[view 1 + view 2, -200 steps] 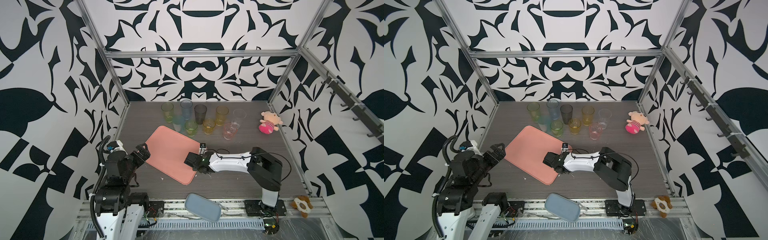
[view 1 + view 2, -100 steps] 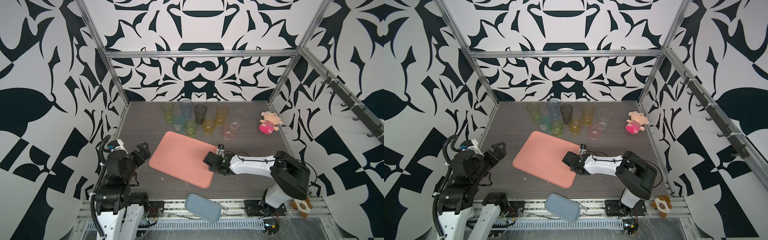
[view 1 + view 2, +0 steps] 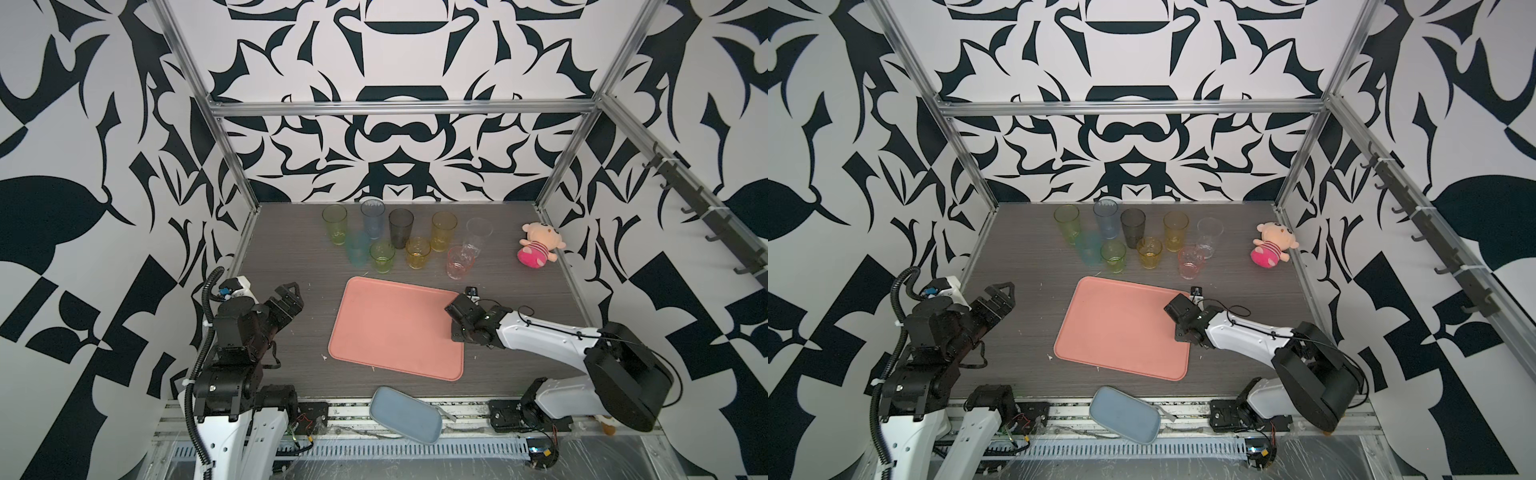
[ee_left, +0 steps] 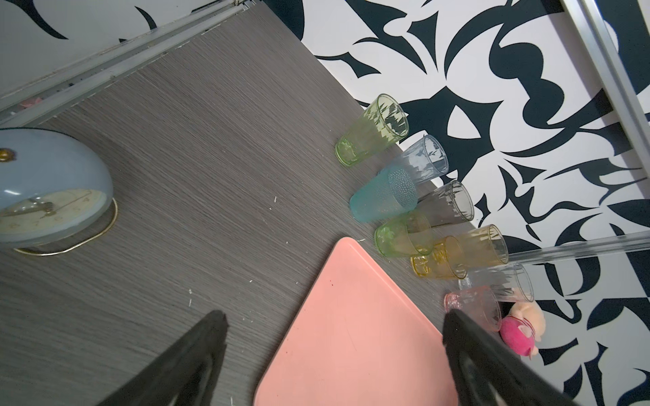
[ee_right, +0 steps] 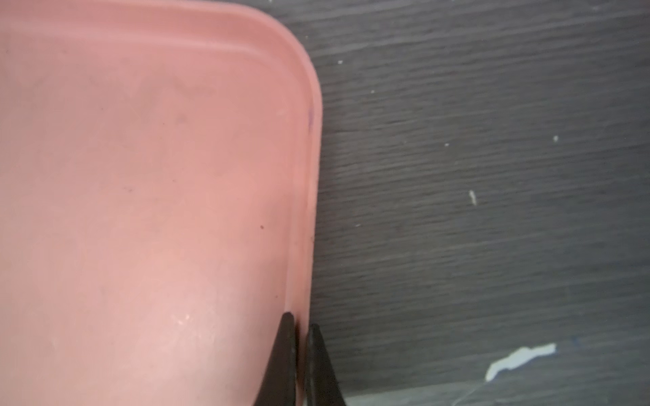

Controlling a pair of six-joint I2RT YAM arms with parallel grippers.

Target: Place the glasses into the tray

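Note:
The tray (image 3: pixel 395 328) is crooked, so my right gripper will next push the tray's rim outward toward the pink glass (image 3: pixel 457 263) and then release it.
The salmon-pink tray (image 3: pixel 395 328) (image 3: pixel 1121 328) lies flat and empty mid-table. My right gripper (image 3: pixel 457 331) (image 3: pixel 1179 332) (image 5: pixel 300 321) is shut on the tray's (image 5: pixel 140 175) right rim, one finger inside and one outside. Several tinted glasses stand upright behind the tray in two rows: yellow-green (image 3: pixel 334 224), blue (image 3: pixel 372 218), grey (image 3: pixel 401 227), amber (image 3: pixel 444 230), clear (image 3: pixel 477 237), teal (image 3: pixel 357 249), green (image 3: pixel 382 257), orange (image 3: pixel 417 252), pink (image 3: pixel 460 262). My left gripper (image 3: pixel 291 291) (image 3: pixel 1000 291) (image 4: pixel 330 320) hangs open and empty left of the tray (image 4: pixel 351 334).
A pink plush toy (image 3: pixel 538 245) sits at the back right by the wall. A pale blue-grey dish (image 3: pixel 405 415) (image 4: pixel 45 200) rests on the front rail. Metal frame posts and patterned walls close in the table on three sides.
My right arm has pulled the tray to the right by its rim, and the tray has turned squarer to the table. The left arm has moved only slightly.

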